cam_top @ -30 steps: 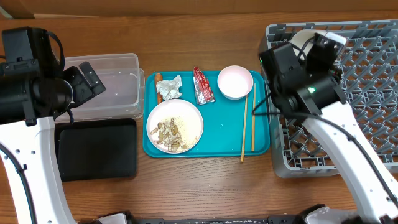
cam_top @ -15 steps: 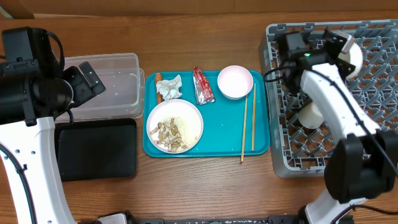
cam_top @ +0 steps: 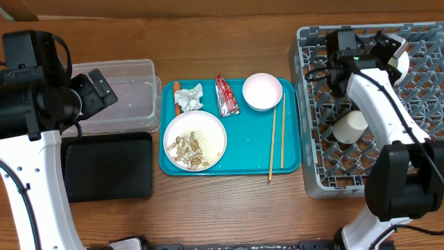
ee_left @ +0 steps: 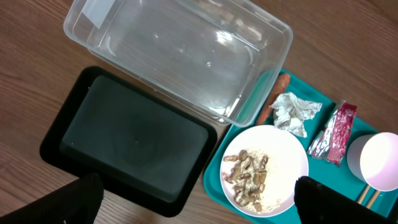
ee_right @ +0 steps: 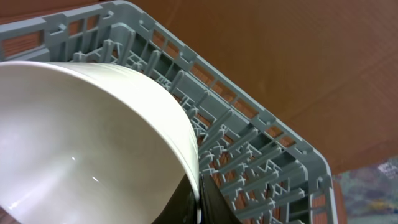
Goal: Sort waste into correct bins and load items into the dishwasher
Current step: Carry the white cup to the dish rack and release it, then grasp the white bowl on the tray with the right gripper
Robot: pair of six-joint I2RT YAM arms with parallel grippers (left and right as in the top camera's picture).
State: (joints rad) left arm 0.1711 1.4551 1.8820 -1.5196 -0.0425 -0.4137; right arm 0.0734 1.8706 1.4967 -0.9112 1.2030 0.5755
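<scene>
The rack wires beyond the cup [cam_top: 349, 127] already in the rack lie to the left of my right gripper in the overhead view. I should move it there next and let go of the held cup's rim.
My right gripper [cam_top: 386, 47] is shut on the rim of a white cup [ee_right: 93, 143] and holds it over the back of the grey dish rack [cam_top: 416, 118]; the rim sits between its fingers [ee_right: 199, 208]. Another white cup [cam_top: 349, 127] lies in the rack. My left gripper [ee_left: 199, 208] is open and empty above the clear tub [ee_left: 180, 56] and the black tray [ee_left: 130, 140]. On the teal tray [cam_top: 291, 160] are a plate [cam_top: 208, 132] with food scraps, a napkin [cam_top: 189, 97], an orange piece [cam_top: 177, 89], a red wrapper [cam_top: 226, 95], a white bowl [cam_top: 262, 91] and chopsticks [cam_top: 276, 139].
The clear tub [cam_top: 132, 97] and black tray [cam_top: 107, 165] sit one behind the other left of the teal tray. The rack fills the right side, with upright pegs throughout. Bare wooden table [cam_top: 229, 208] lies in front of the trays.
My right arm has carried the held cup from the rack's back left corner to the right along its back edge, uncovering the other cup in the rack. The left arm has not moved.
</scene>
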